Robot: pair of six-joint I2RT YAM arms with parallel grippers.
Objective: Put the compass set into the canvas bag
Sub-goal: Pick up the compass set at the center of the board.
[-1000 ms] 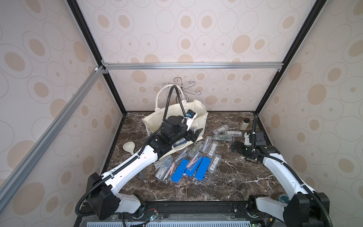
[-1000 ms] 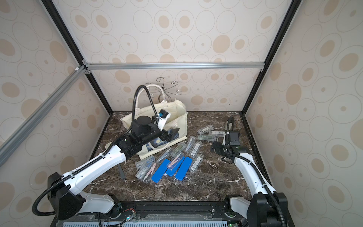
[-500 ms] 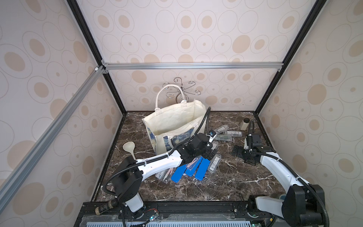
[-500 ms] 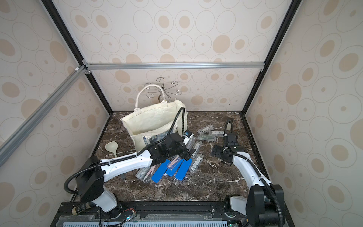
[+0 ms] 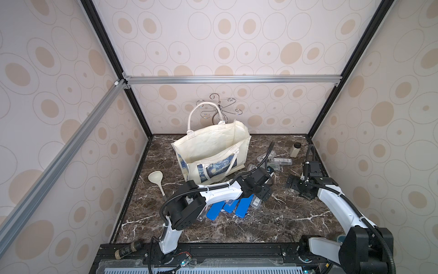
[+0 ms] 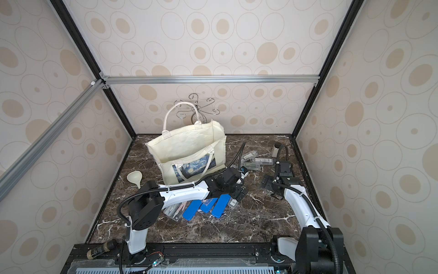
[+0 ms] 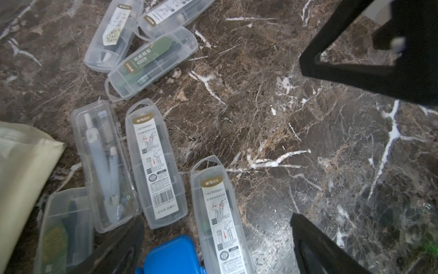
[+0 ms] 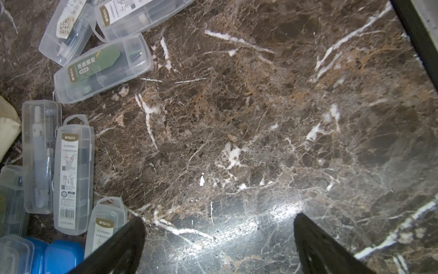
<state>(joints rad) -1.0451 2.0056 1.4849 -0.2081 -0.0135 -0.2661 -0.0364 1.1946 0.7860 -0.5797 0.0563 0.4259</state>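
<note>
The clear case already lies lengthwise between the open fingers, so the left gripper should next come down onto the clear labelled case (image 5: 256, 202) (image 7: 224, 223) beside the blue one.
The canvas bag (image 5: 213, 147) (image 6: 187, 144) stands open at the back of the marble table, its painting print facing front. Several compass sets lie in front of it: clear cases (image 7: 154, 163) and blue cases (image 5: 241, 207) (image 6: 220, 206). My left gripper (image 5: 262, 192) (image 6: 238, 192) (image 7: 218, 249) hangs low over them, open. One clear labelled case (image 7: 220, 213) and a blue case (image 7: 170, 256) lie between its fingers, neither gripped. My right gripper (image 5: 292, 183) (image 6: 267, 183) (image 8: 219, 246) is open over bare marble, holding nothing.
More clear cases (image 5: 280, 161) (image 8: 102, 68) lie at the back right, near a small bottle (image 5: 295, 149). A cream ladle (image 5: 156, 178) lies left of the bag. A wire hook stand (image 5: 219, 106) rises behind the bag. The enclosure walls close in on three sides.
My left arm has swung from above the bag's mouth down and to the right, over the cases on the table. The bag now shows in full. The right arm has barely moved.
</note>
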